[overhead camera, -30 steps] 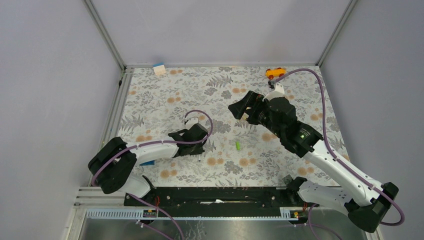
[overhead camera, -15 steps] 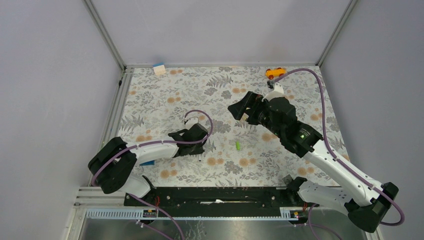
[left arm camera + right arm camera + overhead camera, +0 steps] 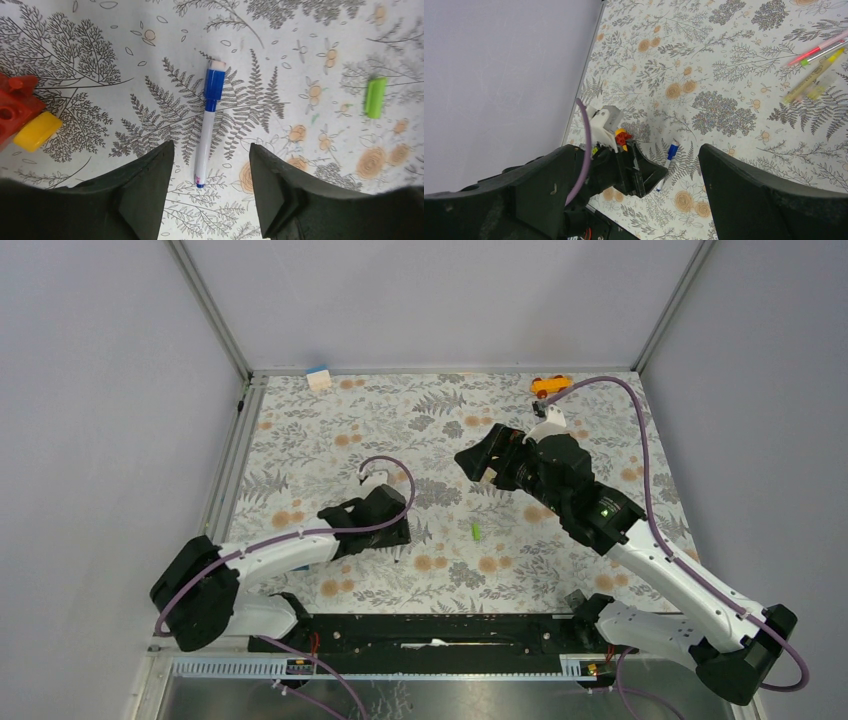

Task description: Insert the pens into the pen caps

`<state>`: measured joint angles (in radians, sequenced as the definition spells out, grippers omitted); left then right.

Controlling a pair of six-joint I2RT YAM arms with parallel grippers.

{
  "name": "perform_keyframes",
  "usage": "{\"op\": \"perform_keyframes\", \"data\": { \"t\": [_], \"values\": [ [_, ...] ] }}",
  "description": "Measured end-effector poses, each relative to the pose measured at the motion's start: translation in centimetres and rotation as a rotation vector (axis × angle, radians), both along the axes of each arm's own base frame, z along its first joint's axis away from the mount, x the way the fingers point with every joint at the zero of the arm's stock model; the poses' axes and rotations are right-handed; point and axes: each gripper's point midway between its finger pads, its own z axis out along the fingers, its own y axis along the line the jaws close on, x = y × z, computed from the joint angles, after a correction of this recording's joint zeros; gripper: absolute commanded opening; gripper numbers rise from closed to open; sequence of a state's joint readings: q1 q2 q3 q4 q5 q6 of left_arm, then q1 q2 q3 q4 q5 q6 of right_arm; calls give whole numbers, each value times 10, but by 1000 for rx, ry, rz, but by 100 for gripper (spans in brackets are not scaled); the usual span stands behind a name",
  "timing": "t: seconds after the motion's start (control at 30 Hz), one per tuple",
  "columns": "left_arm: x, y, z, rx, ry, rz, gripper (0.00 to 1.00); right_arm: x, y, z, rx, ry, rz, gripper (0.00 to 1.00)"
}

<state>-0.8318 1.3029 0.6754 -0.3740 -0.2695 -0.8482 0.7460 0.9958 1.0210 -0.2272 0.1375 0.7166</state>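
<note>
My right gripper is still high up and short of the pale yellow pen (image 3: pixel 806 85), which lies toward the right in its wrist view, so I should move outward, turn my fingers downward over it and lower to close.
A white pen (image 3: pixel 205 145) with a dark blue end (image 3: pixel 214 85) lies flat on the flowered cloth. Its near tip sits between the fingers of my left gripper (image 3: pixel 211 146), which is open and does not touch it. A lime green pen cap (image 3: pixel 375 96) lies apart to the right, also seen as the green cap (image 3: pixel 476 531) from above. My right gripper (image 3: pixel 478 462) hangs open above the cloth, holding nothing. In the right wrist view a pink-red pen (image 3: pixel 819 50) and a pale yellow pen (image 3: pixel 811 80) lie together far off, and the white pen (image 3: pixel 667 161) shows beside the left gripper.
Red and yellow toy bricks (image 3: pixel 20 115) sit just left of the left gripper. An orange toy car (image 3: pixel 551 386) stands at the back right edge and a small white-blue block (image 3: pixel 318 378) at the back left. Metal frame rails border the cloth.
My left gripper has opened and let go of the white pen, which now lies on the cloth. The left arm has risen a little. The right arm has hardly moved.
</note>
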Motion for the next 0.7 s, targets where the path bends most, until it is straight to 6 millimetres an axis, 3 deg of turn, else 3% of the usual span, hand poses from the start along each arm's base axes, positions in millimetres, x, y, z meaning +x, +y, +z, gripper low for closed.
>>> {"op": "perform_keyframes", "data": {
  "t": [0.43,0.7],
  "values": [
    [-5,9,55,-55,-118,-66,68,5,10,-18,-42,30,33,100],
    [-6,30,123,-81,-293,-94,70,9,15,-28,-77,40,47,100]
  ]
}}
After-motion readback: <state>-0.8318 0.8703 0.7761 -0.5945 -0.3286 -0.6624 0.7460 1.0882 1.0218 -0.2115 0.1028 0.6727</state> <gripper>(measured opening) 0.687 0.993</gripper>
